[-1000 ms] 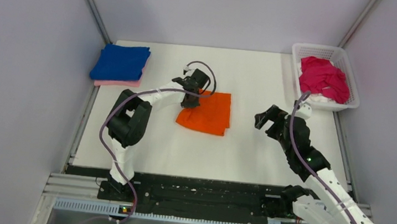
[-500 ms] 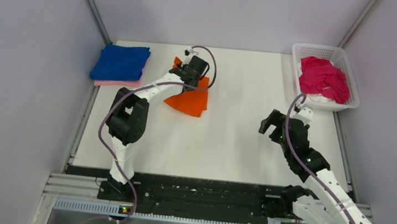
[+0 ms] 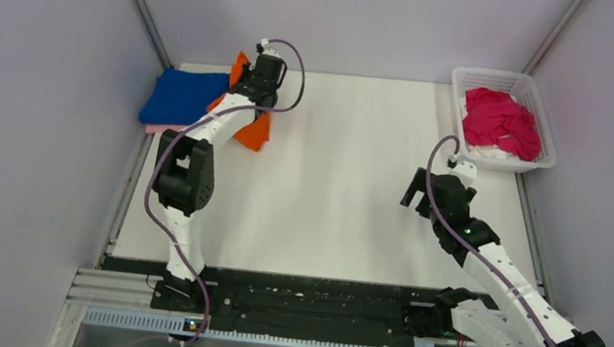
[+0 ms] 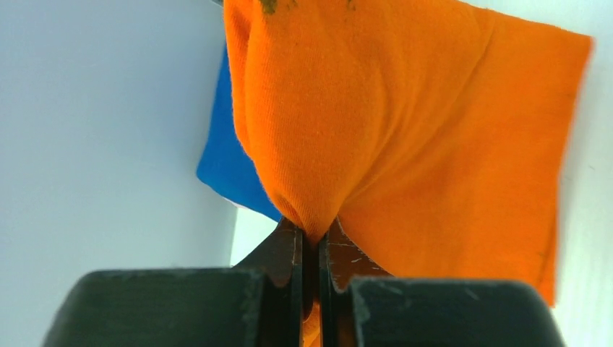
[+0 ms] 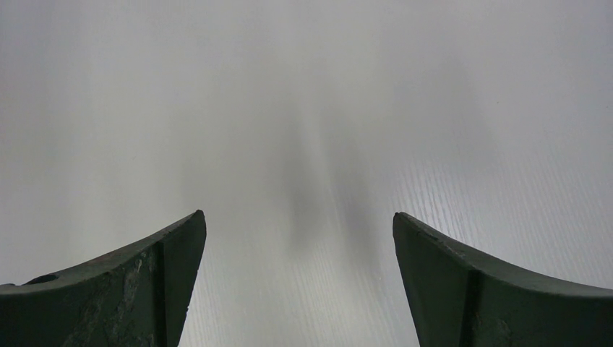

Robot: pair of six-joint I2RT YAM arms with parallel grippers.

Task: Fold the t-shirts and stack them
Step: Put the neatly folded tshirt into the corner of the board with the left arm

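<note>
Next, my left gripper goes left in the top view first, to lower the orange t-shirt onto the blue t-shirt (image 3: pixel 184 97) (image 4: pixel 236 162) by the wall, already atop the pink t-shirt.
My left gripper (image 3: pixel 249 81) is shut on the folded orange t-shirt (image 3: pixel 252 130) and holds it lifted at the far left, beside the folded blue t-shirt (image 3: pixel 181 96). In the left wrist view the orange cloth (image 4: pixel 405 123) hangs from my closed gripper (image 4: pixel 309 235), with the blue shirt (image 4: pixel 228 163) behind it. The blue shirt lies on a pale pink t-shirt (image 3: pixel 172 128). A crumpled magenta t-shirt (image 3: pixel 501 122) lies in the basket. My right gripper (image 3: pixel 416 189) is open and empty over bare table; it also shows in the right wrist view (image 5: pixel 298 220).
The white lattice basket (image 3: pixel 543 116) stands at the far right corner. Grey walls close in the left, right and back. The white table (image 3: pixel 345 186) ends at a black rail in front.
My left gripper has carried the orange t-shirt up off the table's middle and to the far left, next to the blue stack. My right arm has shifted slightly toward the left.
</note>
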